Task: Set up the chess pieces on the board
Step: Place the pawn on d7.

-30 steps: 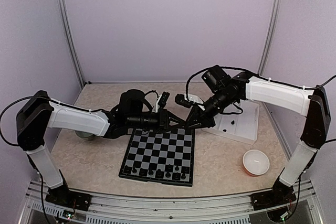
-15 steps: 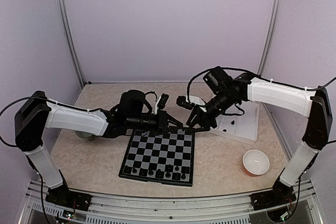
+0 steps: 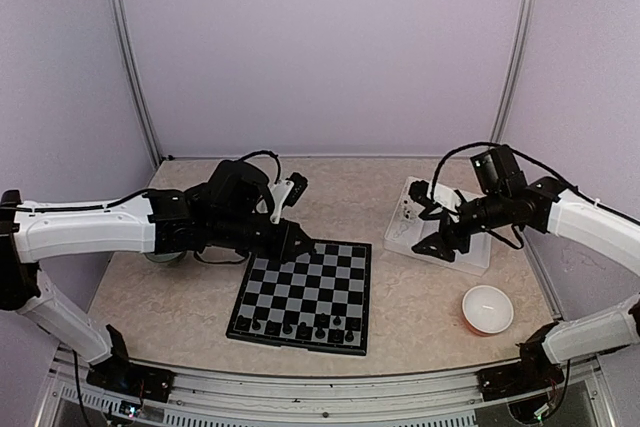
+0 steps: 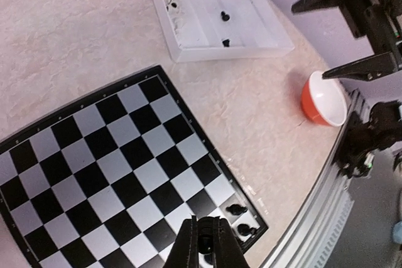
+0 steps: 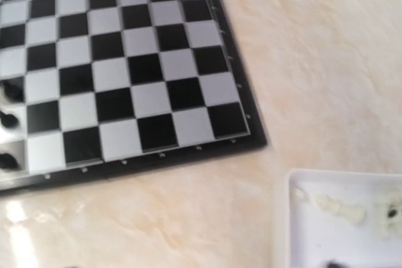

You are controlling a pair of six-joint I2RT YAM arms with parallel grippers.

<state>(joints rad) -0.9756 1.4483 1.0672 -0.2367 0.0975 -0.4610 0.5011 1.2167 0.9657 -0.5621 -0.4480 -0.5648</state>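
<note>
My left gripper moves back and down to release next, as an empty square [image 3: 305, 319] beside the near row of black pieces lies back and below it.
The board [image 3: 318, 287] lies flat at the table's middle, with a row of black chess pieces [image 3: 300, 329] along its near edge. My left gripper [image 3: 303, 245] hovers over the middle of the board's far edge. In the left wrist view it [image 4: 205, 243] is shut on a small black chess piece [image 4: 206, 245] above the board [image 4: 107, 167], near two standing pieces [image 4: 237, 209]. My right gripper [image 3: 428, 223] hangs open and holds nothing over the white tray's left end; the left wrist view also shows it [image 4: 308, 43] spread wide. Its fingers are out of the right wrist view, which shows the board [image 5: 125, 61].
The white compartment tray [image 3: 470, 239] sits to the right of the board with a few black pieces [image 4: 224, 15] and white pieces [image 5: 339, 208] inside. An orange bowl [image 3: 488, 309] stands at the near right. A small round dish [image 3: 160, 257] is partly hidden under my left arm.
Both grippers met at the board's far edge. The right one has opened and pulled back right over the tray. The left one stayed shut on the piece and shifted left.
</note>
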